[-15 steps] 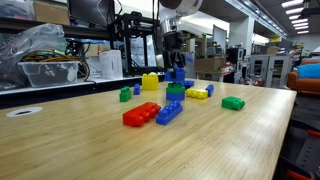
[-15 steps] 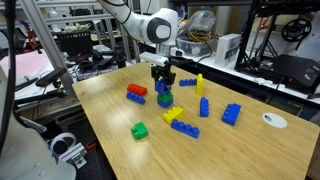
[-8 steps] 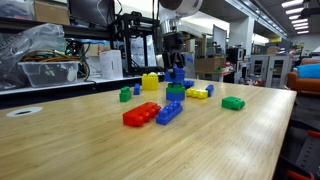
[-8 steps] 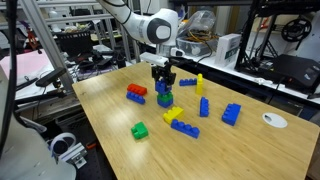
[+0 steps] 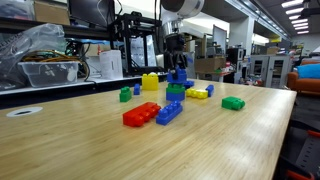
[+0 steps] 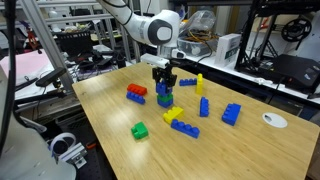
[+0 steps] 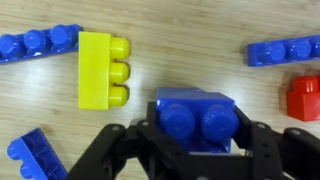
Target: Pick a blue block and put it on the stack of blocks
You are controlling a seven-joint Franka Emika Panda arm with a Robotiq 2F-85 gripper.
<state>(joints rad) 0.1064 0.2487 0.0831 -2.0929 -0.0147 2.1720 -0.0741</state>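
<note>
The blue block goes a little straight down onto the top of the stack of blocks next and my gripper releases it, because the stack stands directly below.
The blue block [image 7: 195, 118], a chunky two-stud brick, sits between my gripper's [image 7: 195, 140] black fingers, which press against its sides. In both exterior views the gripper [image 5: 177, 66] [image 6: 164, 78] stands straight above the stack of blocks [image 5: 175, 92] [image 6: 164, 99], a short blue and green pile. The blue block [image 5: 177, 76] [image 6: 164, 87] rests on or just above the top of the stack; I cannot tell whether it is fully seated. In the wrist view the stack is hidden under the block.
A flat red brick [image 5: 141, 114] and a long blue brick [image 5: 169, 111] lie in front of the stack. A yellow brick [image 5: 150, 82] [image 7: 103, 68], a green brick [image 5: 233, 102] and other loose bricks [image 6: 231, 113] surround it. A white disc [image 6: 274, 120] lies near a table corner.
</note>
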